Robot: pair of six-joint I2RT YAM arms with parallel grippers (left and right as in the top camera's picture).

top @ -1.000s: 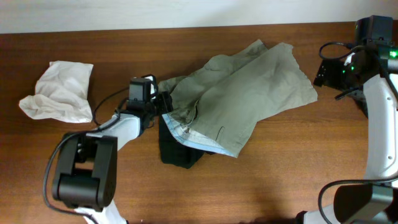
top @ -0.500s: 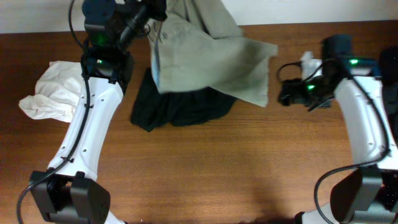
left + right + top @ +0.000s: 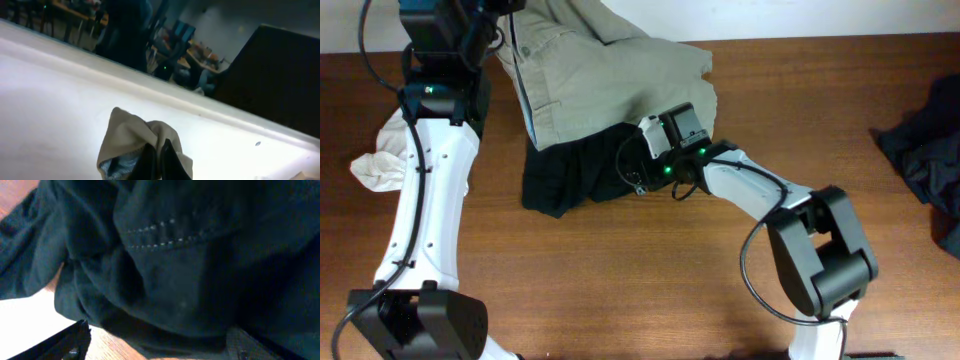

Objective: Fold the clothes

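My left gripper will move down next toward the bare wood [image 3: 502, 138] beside the crumpled white cloth and let go of the khaki edge, because the garment still hangs above the table.
A khaki garment [image 3: 610, 85] hangs from my left gripper [image 3: 503, 10], lifted at the table's far left; its lower part drapes over a black garment [image 3: 565, 180] lying on the wood. In the left wrist view the left gripper [image 3: 159, 161] is shut on a bunched khaki edge [image 3: 127, 135] with a striped lining showing. My right gripper [image 3: 638, 168] reaches into the black garment from the right. In the right wrist view the black cloth [image 3: 175, 265] fills the frame and the right gripper [image 3: 157, 347] stands open, its fingertips [image 3: 70, 342] wide apart either side of a fold.
A crumpled white cloth [image 3: 380, 165] lies at the left beside the left arm. A dark blue garment [image 3: 930, 150] sits at the right edge. Bare wooden tabletop [image 3: 650, 290] spans the front.
The left gripper shut on the khaki garment and raised it up and to the far left, uncovering the black garment. The right arm swung from the far right to the black garment, its jaws narrowing slightly.
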